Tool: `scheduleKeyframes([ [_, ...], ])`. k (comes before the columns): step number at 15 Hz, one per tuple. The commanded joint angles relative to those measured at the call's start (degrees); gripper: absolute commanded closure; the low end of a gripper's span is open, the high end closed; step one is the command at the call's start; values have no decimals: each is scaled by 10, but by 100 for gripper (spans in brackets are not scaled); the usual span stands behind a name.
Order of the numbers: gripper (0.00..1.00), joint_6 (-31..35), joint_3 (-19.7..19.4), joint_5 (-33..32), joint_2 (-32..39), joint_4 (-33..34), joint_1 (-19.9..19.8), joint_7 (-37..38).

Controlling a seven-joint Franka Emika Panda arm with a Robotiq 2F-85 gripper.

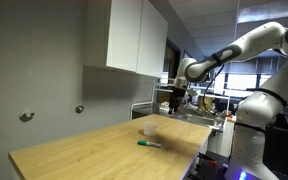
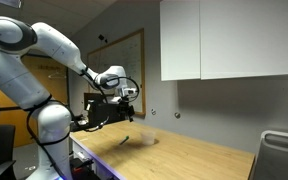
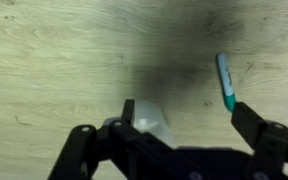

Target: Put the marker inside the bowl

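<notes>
The marker's green end (image 3: 229,99) is below my gripper and to its right in the wrist view. I will move that way and go down to close across its narrow width.
The green marker (image 1: 149,144) with a whitish end lies flat on the wooden table, well in from its front edge. The small pale translucent bowl (image 1: 149,129) stands upright just behind it. My gripper (image 1: 177,97) hangs well above the table, behind and to the right of the bowl. In the wrist view the gripper (image 3: 189,118) is open and empty. There the bowl (image 3: 149,122) sits beside the left finger and the marker (image 3: 225,80) lies just above the right fingertip. In an exterior view the gripper (image 2: 127,108) hovers over the marker (image 2: 124,139) and the faint bowl (image 2: 148,139).
The wooden table (image 1: 84,150) runs along a grey wall with white cabinets (image 1: 134,35) above. A dark appliance (image 1: 146,107) stands at the table's far end. The robot's white base (image 1: 249,130) stands past the table's right end.
</notes>
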Motion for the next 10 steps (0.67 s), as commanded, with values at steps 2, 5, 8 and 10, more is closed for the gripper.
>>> scheduleKeyframes([
  [2, 0, 47, 38, 24, 104, 38, 55, 4],
  [5, 0, 61, 57, 30, 160, 61, 81, 0],
  [8, 0, 65, 73, 28, 210, 87, 95, -4],
  [10, 0, 65, 81, 23, 242, 106, 97, -5],
])
